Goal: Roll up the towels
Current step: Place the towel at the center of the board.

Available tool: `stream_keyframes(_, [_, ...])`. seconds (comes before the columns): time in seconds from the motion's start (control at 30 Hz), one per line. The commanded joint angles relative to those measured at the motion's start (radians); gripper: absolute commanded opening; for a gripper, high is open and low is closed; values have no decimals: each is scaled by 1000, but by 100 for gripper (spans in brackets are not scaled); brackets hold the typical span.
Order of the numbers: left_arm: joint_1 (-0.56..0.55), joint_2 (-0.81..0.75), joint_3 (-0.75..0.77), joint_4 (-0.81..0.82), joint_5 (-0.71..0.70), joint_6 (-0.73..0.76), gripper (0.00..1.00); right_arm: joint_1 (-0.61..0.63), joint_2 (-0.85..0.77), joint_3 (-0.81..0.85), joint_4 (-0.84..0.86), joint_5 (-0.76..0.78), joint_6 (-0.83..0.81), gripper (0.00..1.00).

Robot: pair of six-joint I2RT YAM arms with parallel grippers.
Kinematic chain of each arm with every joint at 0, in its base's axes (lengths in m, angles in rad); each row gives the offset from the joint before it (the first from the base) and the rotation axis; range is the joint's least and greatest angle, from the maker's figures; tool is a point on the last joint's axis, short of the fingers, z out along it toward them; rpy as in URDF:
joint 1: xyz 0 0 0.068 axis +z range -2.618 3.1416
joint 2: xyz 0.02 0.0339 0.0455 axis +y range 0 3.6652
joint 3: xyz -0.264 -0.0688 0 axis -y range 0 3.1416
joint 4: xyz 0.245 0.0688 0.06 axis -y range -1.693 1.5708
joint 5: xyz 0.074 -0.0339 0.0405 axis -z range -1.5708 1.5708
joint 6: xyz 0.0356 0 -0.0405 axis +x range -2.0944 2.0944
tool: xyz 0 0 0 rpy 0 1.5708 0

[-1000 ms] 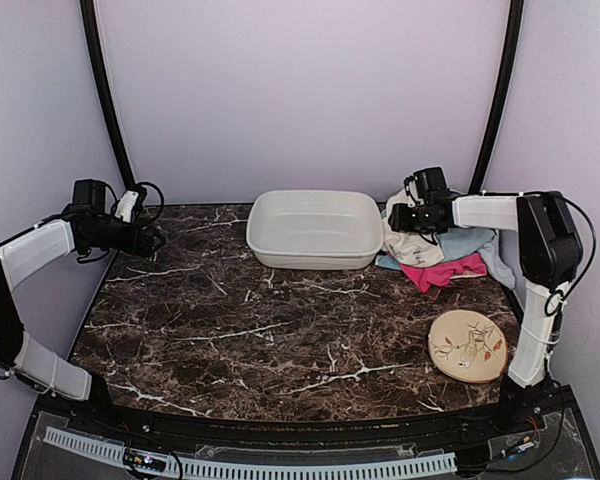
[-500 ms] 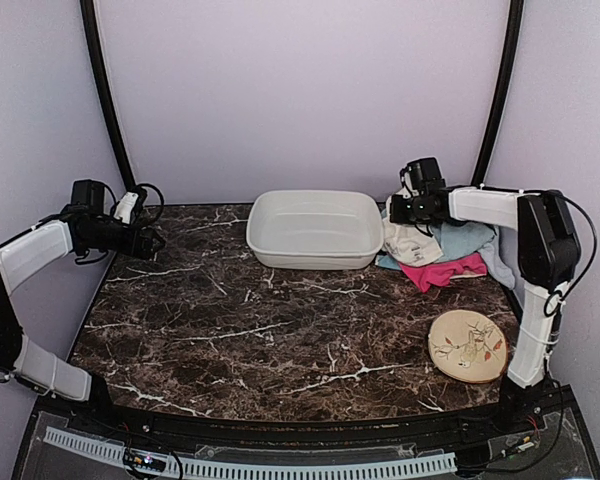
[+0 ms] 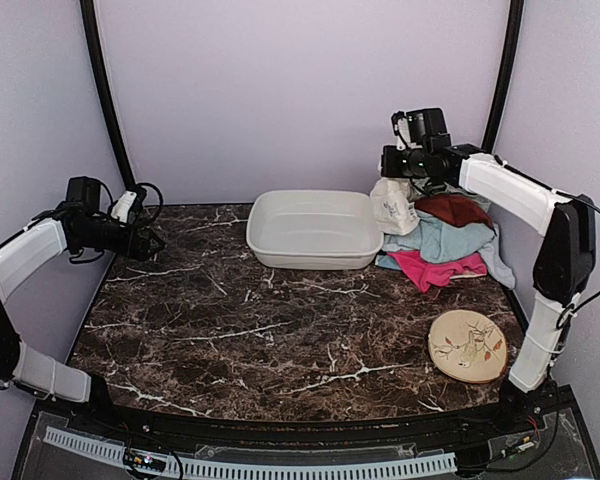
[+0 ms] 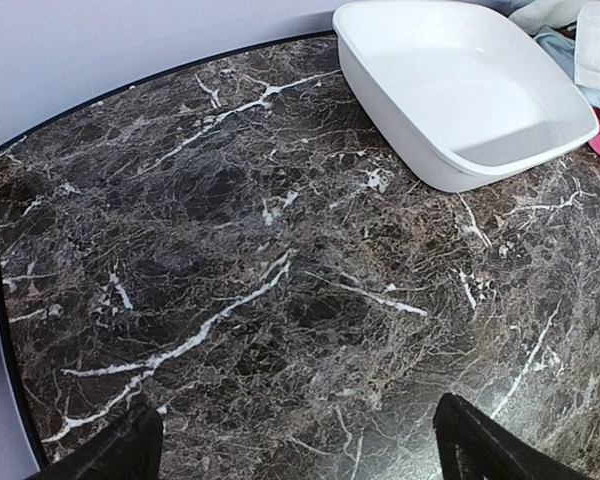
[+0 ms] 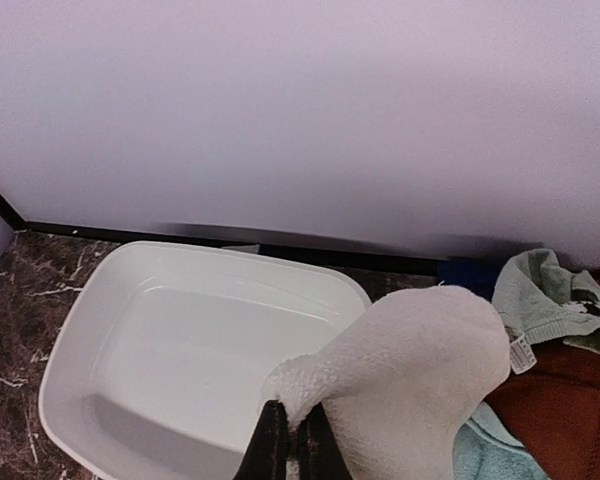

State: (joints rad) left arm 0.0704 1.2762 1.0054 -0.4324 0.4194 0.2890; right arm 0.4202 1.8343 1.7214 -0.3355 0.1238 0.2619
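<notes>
The right gripper swings past the basin next, then lowers and releases the cream-white towel's corner, as clear marble lies below and left in the top view.
A pile of towels lies at the back right of the table: a rust-brown towel point(image 3: 452, 208), a light blue towel point(image 3: 442, 240) and a pink towel point(image 3: 435, 268). My right gripper point(image 5: 292, 440) is shut on a corner of the cream-white towel point(image 5: 420, 385), which hangs lifted above the pile point(image 3: 391, 205) beside the basin. The brown towel point(image 5: 560, 400) and a pale green cloth point(image 5: 545, 300) show under it. My left gripper point(image 4: 298, 450) is open above bare marble at the far left, holding nothing.
A white plastic basin point(image 3: 313, 228) stands at the back centre, its rim point(image 4: 400, 150) in the left wrist view. A round beige disc with a leaf pattern point(image 3: 467, 345) lies front right. Dark marble table point(image 3: 240, 320); purple walls all round.
My right gripper shut on the cream-white towel and lifted it up off the pile, uncovering the rust-brown towel. The left arm has barely moved.
</notes>
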Motion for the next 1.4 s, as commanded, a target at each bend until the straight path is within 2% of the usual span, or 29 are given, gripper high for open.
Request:
stream_keyframes(0.0, [9, 24, 54, -92, 44, -2, 98, 134, -70, 99, -37, 23, -53, 0])
stream_keyframes(0.1, [9, 11, 54, -82, 56, -8, 98, 222, -65, 156, -56, -4, -62, 0])
stream_keyframes(0.23, [9, -12, 66, -87, 71, -25, 98, 361, 27, 335, -154, 5, -105, 0])
stream_keyframes(0.4, [9, -34, 63, -93, 79, -30, 97, 496, 114, 474, -170, -9, -110, 0])
stream_keyframes(0.8, [9, -78, 47, -88, 64, -23, 98, 637, 198, 468, -86, -254, -21, 0])
stream_keyframes(1.0, [9, -80, 31, -74, 50, -5, 97, 667, 188, 319, -80, -344, 5, 0])
stream_keyframes(1.13, [9, -92, 10, -67, 42, 37, 97, 668, 62, 5, 0, -322, 47, 0])
stream_keyframes(1.2, [7, -97, -5, -61, 45, 58, 97, 667, -6, -147, 34, -292, 66, 3])
stream_keyframes(1.37, [-78, -94, -43, -67, -10, 140, 99, 667, -123, -358, -26, -191, 100, 10])
